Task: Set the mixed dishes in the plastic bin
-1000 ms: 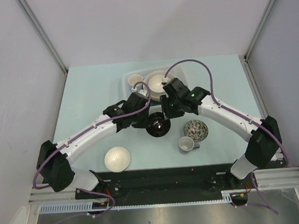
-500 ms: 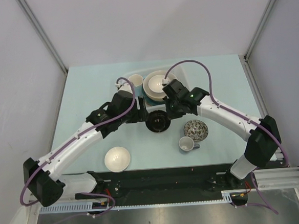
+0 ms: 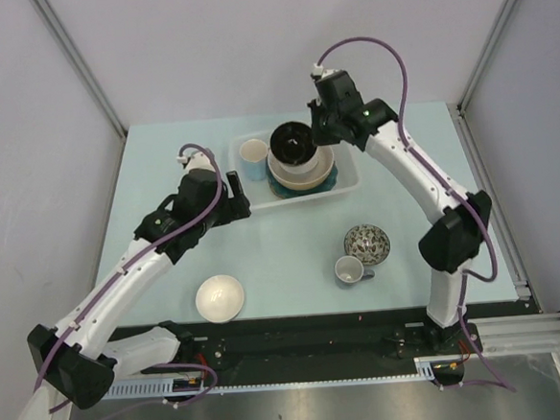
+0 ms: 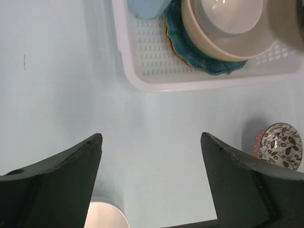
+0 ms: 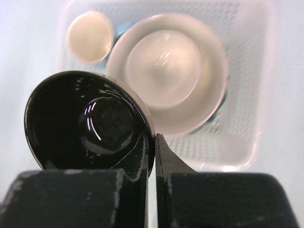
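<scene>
The black bowl's rim will next be lowered by my right gripper toward the inner white bowl of the stack [image 3: 302, 165] [image 5: 163, 69] and released there, because that white bowl is open and empty.
My right gripper [image 3: 311, 139] [image 5: 155, 142] is shut on the rim of the black bowl [image 3: 293, 142] [image 5: 85, 118] and holds it above the plastic bin [image 3: 351, 180] [image 5: 247, 118]. In the bin lie stacked white bowls [image 3: 303, 170] [image 5: 166, 66] on a teal plate [image 3: 328, 179] [image 4: 199, 59], with a small mug [image 3: 253, 154] [image 5: 89, 37] beside them. My left gripper [image 3: 232, 188] [image 4: 151, 137] hangs open and empty over the table, just left of the bin. On the table stand a white bowl [image 3: 219, 298] [image 4: 105, 216], a speckled bowl [image 3: 367, 243] [image 4: 282, 145] and a mug [image 3: 350, 270].
The bin [image 4: 142, 71] sits at the far middle of the pale table. Grey walls close in the left, right and back sides. The speckled bowl and mug stand close together at the near right, the white bowl at the near left.
My right gripper closed on the black bowl, took it from my left gripper in the air and carried it over the bin. My left gripper opened and drew back to the left.
</scene>
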